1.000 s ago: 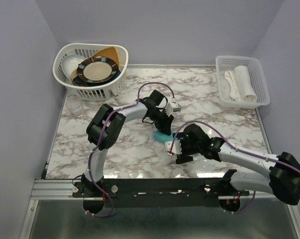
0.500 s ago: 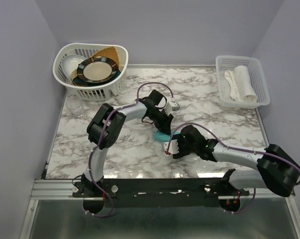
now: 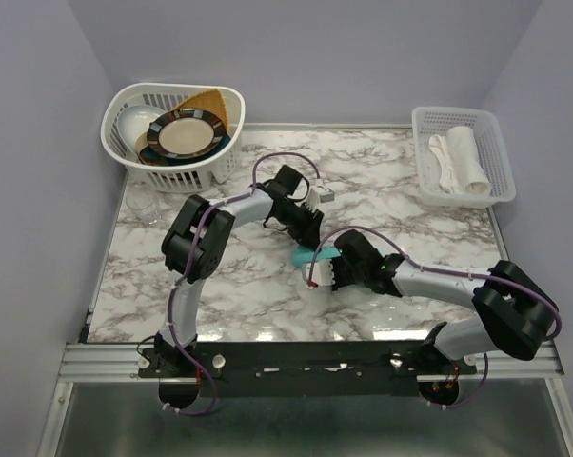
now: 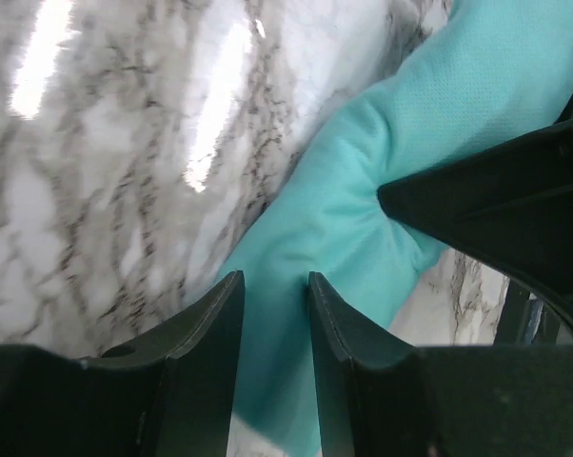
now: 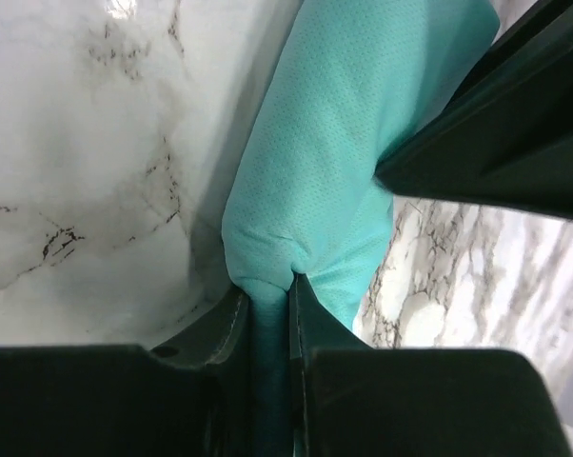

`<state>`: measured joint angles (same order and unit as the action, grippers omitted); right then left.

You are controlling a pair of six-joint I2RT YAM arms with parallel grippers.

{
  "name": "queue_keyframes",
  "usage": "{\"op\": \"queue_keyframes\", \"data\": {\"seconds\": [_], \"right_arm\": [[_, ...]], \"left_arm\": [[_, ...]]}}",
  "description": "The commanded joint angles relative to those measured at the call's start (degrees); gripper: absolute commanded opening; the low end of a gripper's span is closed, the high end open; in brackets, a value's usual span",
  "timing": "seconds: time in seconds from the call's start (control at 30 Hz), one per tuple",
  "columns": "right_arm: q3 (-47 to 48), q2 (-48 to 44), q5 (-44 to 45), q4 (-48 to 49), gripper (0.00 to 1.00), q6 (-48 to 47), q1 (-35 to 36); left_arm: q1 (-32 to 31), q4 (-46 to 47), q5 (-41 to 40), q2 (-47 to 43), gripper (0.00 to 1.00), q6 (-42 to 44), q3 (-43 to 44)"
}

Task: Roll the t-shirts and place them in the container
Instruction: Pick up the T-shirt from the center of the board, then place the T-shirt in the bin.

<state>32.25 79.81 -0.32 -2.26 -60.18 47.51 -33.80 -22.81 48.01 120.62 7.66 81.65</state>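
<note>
The right gripper lifts the t-shirt point(image 3: 317, 255) next, carries it outward and releases it over the rolled white cloths already in the mesh basket standing outward of the gripper.
The teal t-shirt point(image 3: 317, 255) is a narrow rolled bundle near the middle of the marble table point(image 3: 220, 286), held by my right gripper only. My left gripper point(image 3: 308, 236) reaches in from the far side. Its fingers point(image 4: 206, 324) stand apart over one end of the t-shirt point(image 4: 363, 228), with fabric showing in the gap. My right gripper point(image 3: 318, 269) comes from the near right and is shut on the other end of the t-shirt point(image 5: 334, 124), pinching a fold of fabric between its fingertips point(image 5: 267, 281). Most of the bundle is hidden under the grippers in the top view.
A white dish basket point(image 3: 125, 152) with plates stands at the back left, and a clear glass point(image 3: 142, 203) is in front of it. At the back right a white mesh basket point(image 3: 496, 143) holds rolled white cloths point(image 3: 463, 157).
My right gripper has slid left to the t-shirt and closed from wide open onto its end. The left gripper has shifted slightly back and left.
</note>
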Motion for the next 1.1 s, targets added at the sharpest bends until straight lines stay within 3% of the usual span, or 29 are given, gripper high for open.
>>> {"op": "queue_keyframes", "data": {"seconds": [0.0,0.03,0.13,0.5,0.77,0.93,1.07], "right_arm": [[9.65,0.17,-11.53,-24.76,0.01,10.77,-6.0],[14.63,0.34,-16.77,-27.24,0.01,11.83,-7.5],[20.55,0.87,-21.37,-32.71,0.01,15.53,-11.46],[25.93,0.43,-19.46,-34.05,0.0,17.2,-17.97],[34.89,-0.01,-8.49,-27.72,0.0,23.08,-26.84],[39.64,2.62,6.68,-14.55,0.0,23.62,-32.91],[42.26,8.32,17.27,-2.76,0.0,18.19,-36.07]], "left_arm": [[9.07,-0.66,-0.02,-9.76,0.46,-6.51,4.04],[10.32,-0.4,-0.11,-10.92,0.48,-6.69,6.22],[13.93,-4.85,-1.07,-13.91,0.49,-4.42,11.67],[18.86,-12.35,-0.46,-19.01,0.5,-1.07,13.45],[19.21,-13.05,-0.63,-19.02,0.5,-0.37,13.1],[19.3,-12.7,-0.9,-18.4,0.5,-0.8,12.57],[19.3,-12.52,-0.72,-18.4,0.5,-1.07,11.61]]}}
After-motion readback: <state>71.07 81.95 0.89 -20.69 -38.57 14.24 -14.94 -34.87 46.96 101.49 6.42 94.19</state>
